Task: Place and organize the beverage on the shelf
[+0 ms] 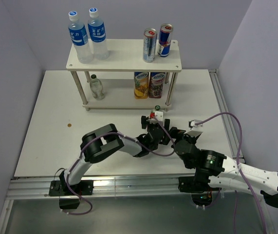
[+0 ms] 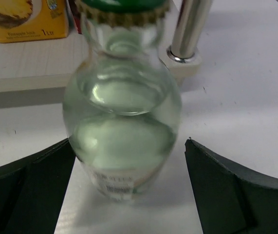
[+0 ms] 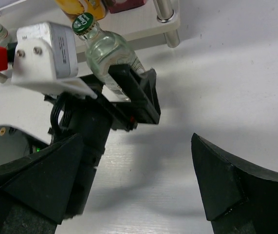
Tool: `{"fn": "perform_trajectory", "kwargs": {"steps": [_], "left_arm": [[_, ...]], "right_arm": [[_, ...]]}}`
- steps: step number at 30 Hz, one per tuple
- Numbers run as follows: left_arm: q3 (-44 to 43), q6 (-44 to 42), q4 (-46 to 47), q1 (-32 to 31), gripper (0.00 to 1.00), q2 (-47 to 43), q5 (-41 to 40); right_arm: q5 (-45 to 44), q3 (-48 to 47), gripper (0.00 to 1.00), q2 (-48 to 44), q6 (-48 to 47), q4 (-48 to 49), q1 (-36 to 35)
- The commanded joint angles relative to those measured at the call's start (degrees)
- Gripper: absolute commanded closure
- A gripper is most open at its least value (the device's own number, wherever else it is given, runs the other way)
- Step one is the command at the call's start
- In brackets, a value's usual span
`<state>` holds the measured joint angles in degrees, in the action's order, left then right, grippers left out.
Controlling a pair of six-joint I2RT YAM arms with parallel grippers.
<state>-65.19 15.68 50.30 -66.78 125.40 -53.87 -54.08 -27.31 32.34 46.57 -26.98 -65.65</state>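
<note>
Only my left gripper's fingers are on either side of the bottle's round body [image 2: 122,126], just outward of the palm, so the gripper should move outward and close around it next.
A small clear glass bottle [image 2: 121,122] with a green cap [image 1: 157,108] stands on the table just in front of the shelf [image 1: 124,56]. My left gripper [image 2: 129,144] is open around it; the left finger sits close to the glass and a gap shows on the right. From the right wrist view, the same bottle [image 3: 104,53] stands between the left gripper's fingers [image 3: 134,92]. My right gripper [image 3: 138,146] is open and empty just to the right of the left one [image 1: 154,122], near the table's middle [image 1: 174,132].
The top board holds two water bottles [image 1: 87,36] at the left and two cans [image 1: 157,43] at the right. The lower board [image 2: 31,68] carries another small glass bottle [image 1: 96,87] and two juice cartons [image 1: 148,84]. A silver leg [image 2: 187,29] stands right of the bottle.
</note>
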Motion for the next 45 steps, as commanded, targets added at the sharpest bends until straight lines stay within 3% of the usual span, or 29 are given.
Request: {"fn": "perform_trajectory", "kwargs": {"steps": [1, 9, 11, 13, 14, 16, 17, 23, 29, 38, 45], "left_arm": [[-3.3, -0.6, 0.5, 3.1, 0.01, 2.0, 0.6], [-6.1, -0.5, -0.7, 6.1, 0.03, 3.6, 3.3], [-6.4, 0.2, -1.1, 6.1, 0.24, 4.0, 2.6], [-6.0, 0.4, -1.0, 6.2, 0.35, 4.0, 3.1], [-5.7, 0.6, -1.0, 6.2, 0.59, 3.9, 3.5], [-4.3, 1.4, -1.0, 6.1, 0.81, 3.0, 3.4], [-3.7, 2.0, -1.0, 6.1, 1.0, 2.6, 2.7], [4.9, 2.6, -2.4, 4.2, 1.0, -5.2, -2.8], [15.3, 2.3, -5.0, 2.7, 1.0, -18.7, -4.3], [16.5, -5.7, -7.0, 8.6, 1.0, -29.4, -2.7], [12.0, -7.9, -7.6, 17.7, 1.0, -29.6, 1.5]], "right_arm": [[-0.1, 0.1, 0.01, -0.1, -0.2, 1.9, -0.4], [-0.1, 0.0, 0.01, 0.7, -0.5, 2.4, -0.4], [0.0, 0.0, 0.01, 0.8, -0.6, 2.4, -0.4], [-0.1, 0.0, 0.01, 0.9, -0.6, 2.5, -0.4], [0.0, 0.1, 0.01, 0.8, -0.6, 2.5, -0.4], [0.0, 0.1, 0.01, 0.9, -0.6, 2.5, -0.4], [-0.1, 0.1, 0.01, 0.9, -0.7, 2.5, -0.4], [-0.2, 0.1, 0.01, 0.8, -0.5, 2.5, -0.4], [-0.2, 0.2, 0.01, 0.3, -0.7, 2.5, -0.4], [-0.1, 0.4, 0.01, -0.6, -0.6, 2.5, -0.4], [-0.1, 0.5, 0.01, -0.3, -0.7, 2.6, -0.4]]}}
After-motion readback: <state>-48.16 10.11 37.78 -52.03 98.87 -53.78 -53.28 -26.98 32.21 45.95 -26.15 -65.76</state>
